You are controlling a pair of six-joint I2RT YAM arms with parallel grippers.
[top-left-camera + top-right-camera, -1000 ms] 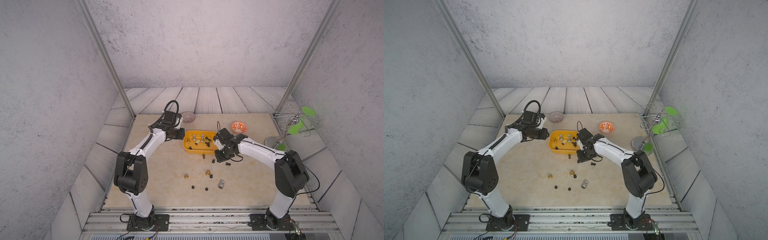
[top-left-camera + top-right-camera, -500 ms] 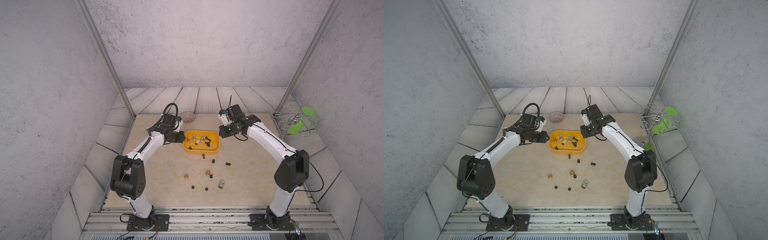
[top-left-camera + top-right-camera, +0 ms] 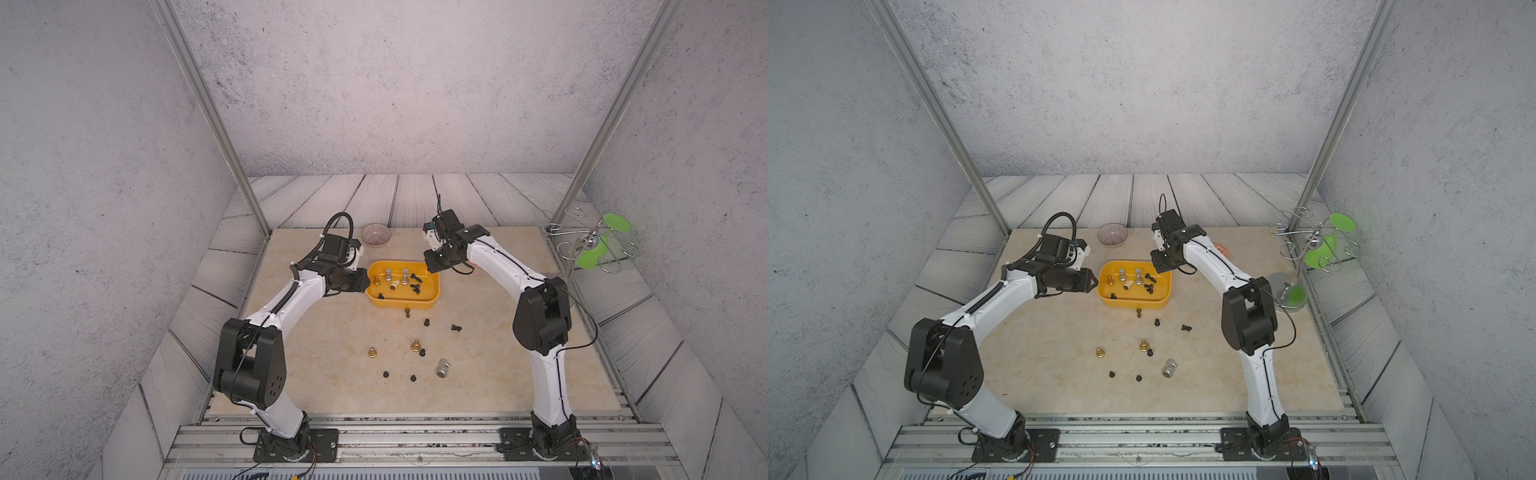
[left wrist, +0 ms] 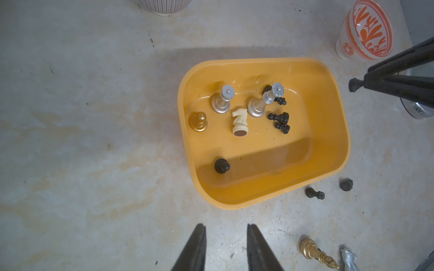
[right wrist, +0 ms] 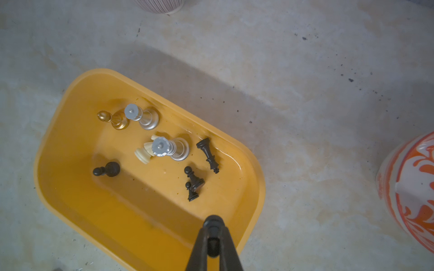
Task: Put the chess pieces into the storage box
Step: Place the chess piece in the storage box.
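The bare bottom of the box beside the toppled black pieces lies below my right gripper. I will lower my right gripper there next and release the small black chess piece.
The yellow-orange storage box [image 3: 399,304] [image 3: 1133,303] [image 4: 328,140] [image 5: 70,89] sits mid-table. Inside it are two silver chess pieces [image 4: 222,99], a gold pawn [image 4: 198,120], a cream knight [image 4: 240,119] and several black ones. My right gripper [image 3: 432,266] [image 3: 1158,264] [image 5: 213,231] hangs over the box's far right corner, shut on a small black chess piece [image 5: 213,221] [image 4: 353,85]. The left gripper [image 3: 365,280] [image 4: 225,226] stands open and empty just outside the box's left end. Loose gold [image 3: 372,353], silver [image 3: 443,368] and black pieces [image 3: 456,328] lie on the table in front of the box.
A ribbed glass bowl [image 3: 375,235] stands behind the box. An orange-and-white patterned bowl [image 4: 366,30] [image 5: 411,187] is at the back right, partly hidden by the right arm. A wire stand with green discs [image 3: 594,245] occupies the right edge.
The right arm rose from the table in front of the box and swung to the box's far right corner, carrying a black piece. The left arm hardly moved.
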